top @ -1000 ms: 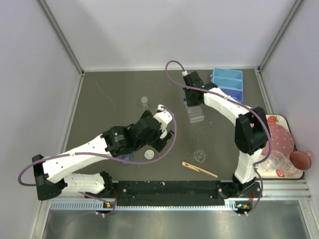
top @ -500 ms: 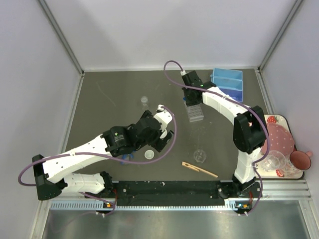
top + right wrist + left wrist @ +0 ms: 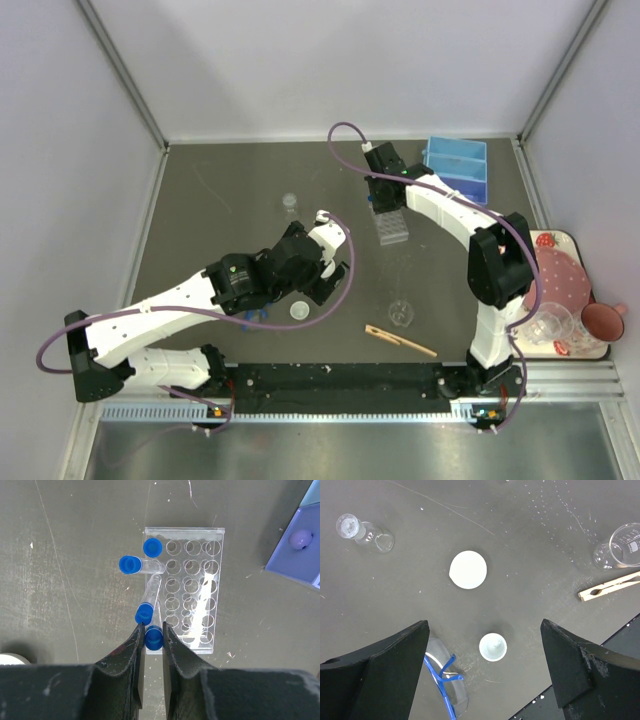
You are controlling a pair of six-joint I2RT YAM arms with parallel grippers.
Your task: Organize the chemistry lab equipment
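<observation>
The right gripper eases the blue-capped tube slightly down into a hole about midway along the rack's left side next and releases it. The tube's clear body already reaches in beneath the cap.
My right gripper (image 3: 153, 630) is shut on a blue-capped clear tube (image 3: 153, 638) about midway along the left side of the clear tube rack (image 3: 192, 590). One capped tube (image 3: 152, 547) stands in the rack's far left hole. Two more tubes (image 3: 131, 564) (image 3: 144, 614) lean against its left side. My left gripper (image 3: 484, 630) is open and empty above a small white cup (image 3: 492, 647). A round dish (image 3: 468, 570), a small flask (image 3: 365, 530), a glass beaker (image 3: 620, 545), a wooden clip (image 3: 610, 586) and blue-framed safety goggles (image 3: 442, 680) lie around it.
A blue box (image 3: 457, 168) stands at the back right beside the rack (image 3: 393, 228). The strawberry-print tray (image 3: 575, 243) with a pink cup (image 3: 603, 320) sits at the right edge. The clip (image 3: 400, 340) lies near the front rail.
My right gripper has edged slightly left at the rack with the tube in it. The left arm has not moved.
</observation>
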